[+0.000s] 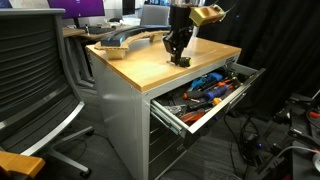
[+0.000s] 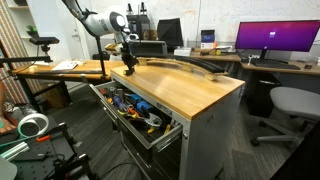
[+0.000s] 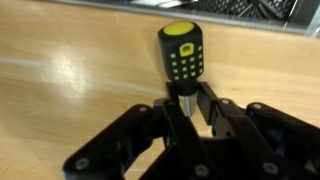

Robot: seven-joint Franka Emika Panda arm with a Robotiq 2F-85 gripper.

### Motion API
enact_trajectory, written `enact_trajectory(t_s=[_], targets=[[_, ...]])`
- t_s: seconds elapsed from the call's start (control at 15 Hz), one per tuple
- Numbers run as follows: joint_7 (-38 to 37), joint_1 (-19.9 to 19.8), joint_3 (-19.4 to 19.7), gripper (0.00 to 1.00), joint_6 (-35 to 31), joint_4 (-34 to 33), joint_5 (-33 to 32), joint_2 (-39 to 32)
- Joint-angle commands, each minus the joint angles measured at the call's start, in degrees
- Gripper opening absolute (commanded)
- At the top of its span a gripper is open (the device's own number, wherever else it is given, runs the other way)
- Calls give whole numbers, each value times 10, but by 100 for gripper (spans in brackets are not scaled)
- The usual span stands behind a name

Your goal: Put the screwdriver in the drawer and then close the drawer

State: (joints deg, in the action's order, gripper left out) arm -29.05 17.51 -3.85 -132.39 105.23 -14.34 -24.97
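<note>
The screwdriver (image 3: pixel 182 52) is still above the bench top, so I will next move my gripper past the edge of the bench and over the tools in the open drawer to let it go.
The screwdriver (image 3: pixel 182 52) has a short black handle with yellow dots and a yellow cap. It is held in my gripper above the wooden bench top. My gripper (image 3: pixel 185 110) is shut on the lower end of its handle. In both exterior views the gripper (image 1: pixel 178 55) (image 2: pixel 127 68) is low over the bench top near its edge, above the open drawer (image 1: pixel 228 102) (image 2: pixel 165 137). The wide drawer is pulled out and holds several tools with blue and orange handles. The screwdriver can be seen in the gripper in both exterior views.
A long curved dark object (image 1: pixel 125 40) (image 2: pixel 185 65) lies across the back of the bench top. An office chair (image 1: pixel 30 80) stands beside the bench, another chair (image 2: pixel 290 105) at its far end. Cables lie on the floor (image 1: pixel 270 150).
</note>
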Motion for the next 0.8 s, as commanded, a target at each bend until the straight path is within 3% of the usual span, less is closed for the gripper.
enact_trajectory(t_s=[0.0, 0.27, 0.53, 0.6, 0.67, 0.73], targets=[[99, -12, -39, 9, 40, 112, 54, 98], [117, 4, -53, 9, 79, 165, 12, 140], [109, 8, -73, 9, 27, 197, -3, 143], [111, 8, -78, 51, 17, 200, 2, 137], [113, 9, -82, 51, 12, 201, 5, 132], [112, 10, -85, 58, 5, 203, 7, 128]])
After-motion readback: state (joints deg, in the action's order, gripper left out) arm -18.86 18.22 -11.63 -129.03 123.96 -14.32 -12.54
